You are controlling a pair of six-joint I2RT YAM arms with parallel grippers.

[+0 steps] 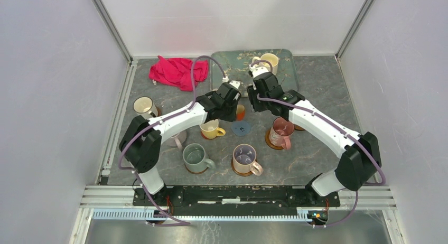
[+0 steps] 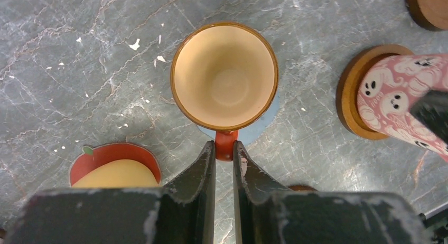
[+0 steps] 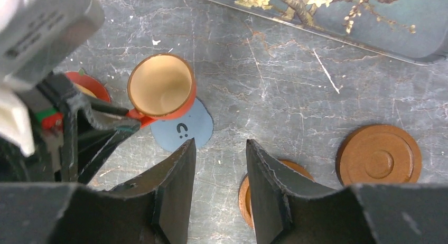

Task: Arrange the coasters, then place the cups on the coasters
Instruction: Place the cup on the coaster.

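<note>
The orange cup still hangs past the coaster's far edge, so the robot's left gripper should next move back and lower it onto the blue coaster [image 1: 241, 129] [image 2: 261, 129] to release it.
My left gripper [image 2: 225, 149] is shut on the handle of the tiny orange cup [image 2: 224, 75], which stays upright. The cup hangs over the far edge of the blue coaster [image 2: 261, 129]; whether it touches I cannot tell. From above, the orange cup [image 1: 240, 113] shows just beyond the blue coaster [image 1: 241, 129], with the left gripper [image 1: 236, 108] beside it. My right gripper [image 3: 219, 143] stands open over bare table, holding nothing, to the right of the orange cup [image 3: 161, 85] and blue coaster [image 3: 182, 130]. An amber coaster [image 3: 378, 159] lies bare to its right.
A yellow mug [image 1: 211, 129] on a red coaster, a grey-green mug [image 1: 196, 157], a mauve mug [image 1: 245, 158] and a pink mug [image 1: 280, 132] stand in front. A cream mug [image 1: 143, 105] is at left, another [image 1: 269, 62] on the teal tray [image 1: 285, 72]. A red cloth [image 1: 177, 71] lies behind.
</note>
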